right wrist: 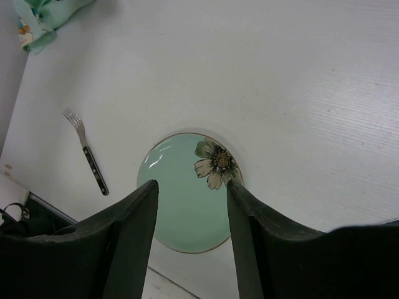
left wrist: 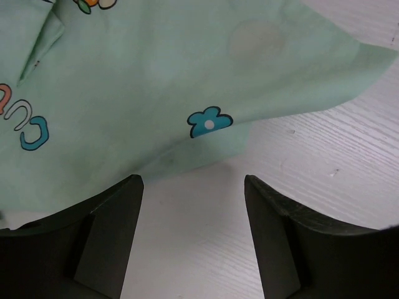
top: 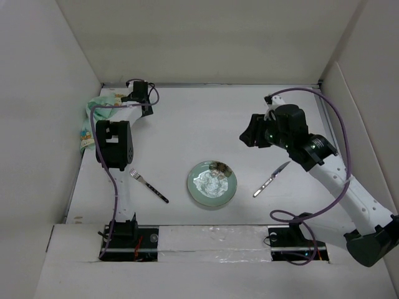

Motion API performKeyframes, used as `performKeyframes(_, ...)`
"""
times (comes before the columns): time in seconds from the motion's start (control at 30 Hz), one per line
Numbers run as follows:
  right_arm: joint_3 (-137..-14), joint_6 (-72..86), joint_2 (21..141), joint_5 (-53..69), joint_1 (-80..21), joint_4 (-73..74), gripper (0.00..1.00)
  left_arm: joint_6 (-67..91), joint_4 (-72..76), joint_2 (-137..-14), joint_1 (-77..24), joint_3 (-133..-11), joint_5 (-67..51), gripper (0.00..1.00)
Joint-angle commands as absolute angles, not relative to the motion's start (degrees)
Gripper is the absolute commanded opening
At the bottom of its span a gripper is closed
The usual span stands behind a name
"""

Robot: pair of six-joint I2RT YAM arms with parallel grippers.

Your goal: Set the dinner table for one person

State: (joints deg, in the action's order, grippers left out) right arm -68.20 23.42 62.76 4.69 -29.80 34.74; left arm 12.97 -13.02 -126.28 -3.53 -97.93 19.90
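My left gripper, fingers open, first should lower slightly toward the placemat's edge by the blue flower, just beyond its fingers.
A mint-green plate with a flower print lies near the front middle of the white dinner table. A fork lies left of it and a knife right of it. A mint-green cloth placemat with cartoon prints lies crumpled at the far left. My left gripper is open and empty, low over the table just short of the placemat's edge. My right gripper is open and empty, held high, looking down on the plate and fork.
White walls close in the table on the left, back and right. The left arm's dark body hangs over the left side of the table. Purple cables run along both arms.
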Motion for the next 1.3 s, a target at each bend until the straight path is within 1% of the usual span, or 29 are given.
performKeyframes(0.0, -71.80, 21.36, 64.59, 5.80, -30.76, 34.98, 0.53, 13.62, -11.25, -125.07, -3.52, -100.98, 26.01, 0.63)
performKeyframes(0.1, -72.59, 21.09, 66.09, 5.63, -31.29, 34.98, 0.54, 14.68, -10.73, -124.63, -3.52, -100.11, 29.17, 0.63)
performKeyframes(0.27, -73.21, 21.09, 67.76, 4.40, -32.61, 34.98, 0.54, 14.06, -8.26, -124.71, -3.52, -97.91, 29.62, 0.63)
performKeyframes(0.43, -74.26, 21.36, 68.11, 3.95, -33.13, 34.19, 0.54, 14.06, -10.79, -128.40, -2.29, -100.36, 27.25, 0.63)
performKeyframes(0.53, -75.32, 21.36, 69.08, 4.13, -33.66, 34.63, 0.54, 13.71, -11.43, -129.81, -1.06, -102.48, 24.62, 0.61)
performKeyframes(0.6, -75.59, 21.27, 69.69, 4.13, -33.66, 34.72, 0.54, 13.89, -11.42, -130.08, -1.05, -103.18, 22.33, 0.55)
performKeyframes(0.63, -75.76, 21.36, 69.78, 4.13, -33.66, 34.72, 0.54, 13.54, -11.77, -130.17, -1.05, -103.53, 21.89, 0.46)
performKeyframes(0.7, -75.76, 21.36, 69.87, 4.04, -34.19, 34.63, 0.54, 13.27, -11.78, -129.99, -1.05, -104.15, 19.43, 0.25)
performKeyframes(0.73, -75.67, 21.44, 69.87, 4.04, -34.19, 34.37, 0.54, 13.88, -12.30, -129.73, -1.05, -104.41, 18.81, 0.06)
performKeyframes(0.77, -75.67, 21.45, 69.96, 4.13, -34.19, 34.28, 0.54, 13.97, -12.39, -129.12, -1.05, -104.76, 17.33, 0.00)
performKeyframes(0.87, -75.59, 21.53, 69.96, 4.22, -34.80, 33.58, 0.54, 13.28, -12.48, -125.78, -3.33, -106.51, 15.83, 0.00)
performKeyframes(0.9, -75.67, 21.45, 70.13, 4.22, -34.80, 33.40, 0.54, 13.27, -13.18, -124.03, -3.86, -109.48, 14.69, 0.00)
performKeyframes(0.97, -76.02, 21.45, 70.66, 4.22, -34.80, 33.05, 0.54, 14.23, -14.67, -121.74, -5.27, -112.05, 9.79, 0.00)
performKeyframes(1.07, -76.73, 21.71, 70.84, 3.08, -35.33, 32.70, 0.54, 14.59, -16.43, -117.43, -7.63, -116.27, 5.73, 0.00)
performKeyframes(1.17, -77.17, 21.88, 70.66, 2.46, -35.33, 32.34, 0.54, 13.72, -19.50, -113.65, -11.05, -120.57, 5.44, 0.00)
performKeyframes(1.27, -77.87, 21.80, 70.49, 1.06, -35.33, 32.34, 0.54, 12.66, -20.39, -108.73, -12.83, -120.67, 5.37, 0.00)
